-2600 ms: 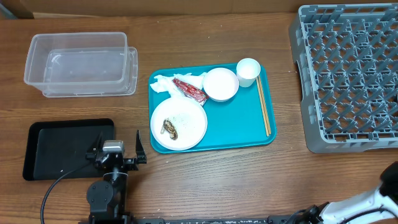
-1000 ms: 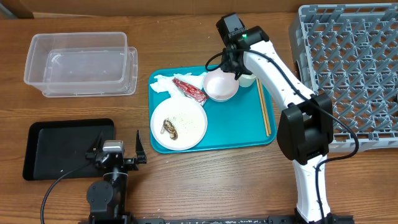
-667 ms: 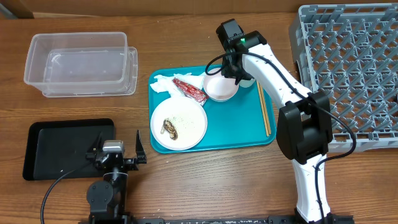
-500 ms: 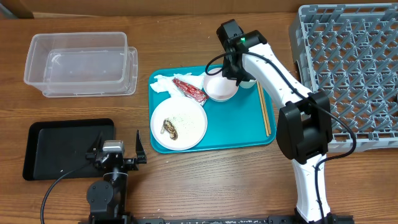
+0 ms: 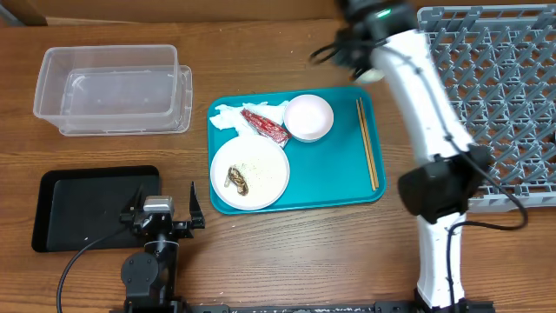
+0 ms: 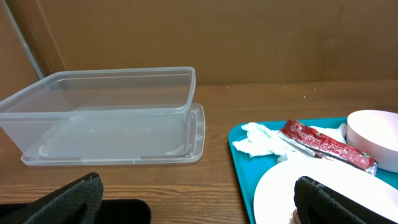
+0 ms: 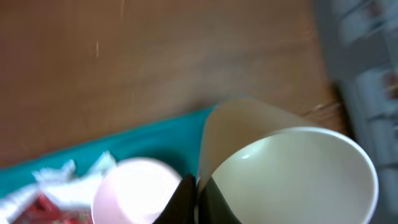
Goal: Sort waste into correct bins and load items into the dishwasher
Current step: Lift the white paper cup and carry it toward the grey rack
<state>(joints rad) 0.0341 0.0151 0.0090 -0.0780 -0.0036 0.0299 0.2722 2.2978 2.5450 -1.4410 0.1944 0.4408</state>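
Note:
My right gripper will swing to the right in the overhead view and lower the cup (image 5: 372,75) into the dish rack's far side (image 5: 539,36), since its pegs are empty there.
My right gripper (image 5: 356,59) is shut on the rim of the small white cup (image 5: 372,75) and holds it in the air above the table, between the teal tray (image 5: 339,178) and the grey dish rack (image 5: 495,104). In the right wrist view the cup (image 7: 292,168) fills the lower right of the frame, with its wall pinched in the gripper (image 7: 196,186). On the tray lie a white bowl (image 5: 308,117), the red wrapper (image 5: 264,127), the napkin (image 5: 228,117), chopsticks (image 5: 368,156) and a large plate (image 5: 261,169) with the brown scrap (image 5: 236,179). My left gripper (image 5: 165,217) is open and empty.
The clear tub (image 5: 109,87) stands at the back left and also shows in the left wrist view (image 6: 106,115). The black tray (image 5: 87,209) lies at the front left, just left of my left gripper. The rack fills the right side of the table.
My right gripper closed on the cup at the tray's back right corner, lifted it off the tray and moved it back and to the right. The left arm has not moved.

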